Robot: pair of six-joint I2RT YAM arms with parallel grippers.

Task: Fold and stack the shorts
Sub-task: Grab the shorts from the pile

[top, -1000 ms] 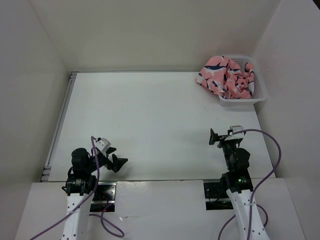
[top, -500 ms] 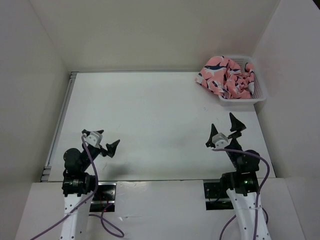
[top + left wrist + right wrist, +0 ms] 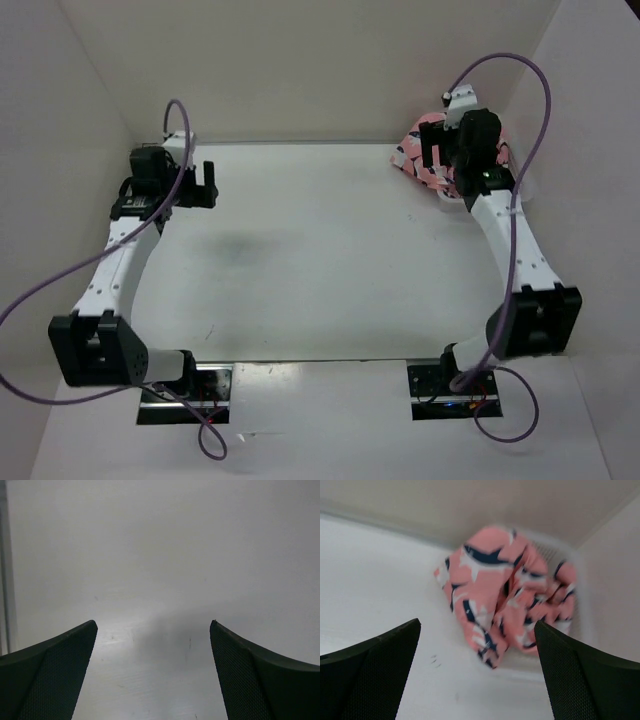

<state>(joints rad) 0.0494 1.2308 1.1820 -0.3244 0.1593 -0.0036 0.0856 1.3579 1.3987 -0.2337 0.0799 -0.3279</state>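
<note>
My right gripper is to move down and to the right in the top view next, onto the shorts' bunched middle (image 3: 522, 606), because the shorts lie crumpled inside the basket (image 3: 552, 552).
The shorts (image 3: 410, 157) are a crumpled salmon-pink heap with navy and white whale shapes. They lie in a white mesh basket (image 3: 552, 552) at the table's far right corner, and one end spills over its left rim onto the table. In the right wrist view the shorts (image 3: 505, 600) lie just ahead of the fingers. My right gripper (image 3: 440, 160) (image 3: 476, 625) hangs open above the heap's near left edge and holds nothing. At the far left of the table my left gripper (image 3: 198, 190) (image 3: 153, 622) also stands open, over bare white surface.
The white table (image 3: 320, 250) is closed in by white walls at the back and on both sides. A metal rail (image 3: 125, 240) runs along its left edge. Both arms are stretched far out from their bases, with purple cables (image 3: 540, 90) looping above them.
Both arms have swung up from near their bases and reached to the table's far end, the left to the far left, the right over the shorts. Both grippers stayed open.
</note>
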